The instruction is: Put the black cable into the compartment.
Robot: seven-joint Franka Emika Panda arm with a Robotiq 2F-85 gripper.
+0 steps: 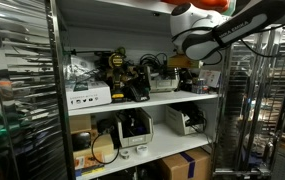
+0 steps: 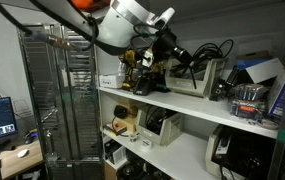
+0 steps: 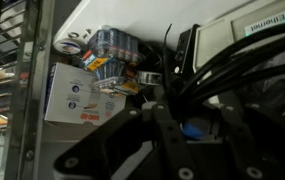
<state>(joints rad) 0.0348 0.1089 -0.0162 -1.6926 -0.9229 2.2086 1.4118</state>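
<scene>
The black cable is still next to the beige box's rim. My gripper will move outward over the box's opening [image 1: 163, 76] [image 3: 244, 62] next and then let go of the cable.
The black cable [image 3: 227, 62] is a bundle of thin black cords running from the upper right down into my gripper [image 3: 178, 100] in the wrist view. The fingers look closed around it, with something blue showing through the gap behind them. In both exterior views my gripper [image 1: 185, 62] [image 2: 172, 50] reaches into the upper shelf compartment. The black cable [image 2: 207, 55] loops out to the right of the gripper above a beige box [image 2: 197, 82]. The fingertips are dark and partly hidden by the cords.
Yellow-and-black power tools [image 1: 122, 72] and a white box [image 1: 88, 97] crowd the same white shelf [image 1: 172, 102]. Packs of batteries [image 3: 112, 44] and a white carton [image 3: 77, 95] show beyond the gripper. A wire rack [image 2: 62, 95] stands beside the shelving.
</scene>
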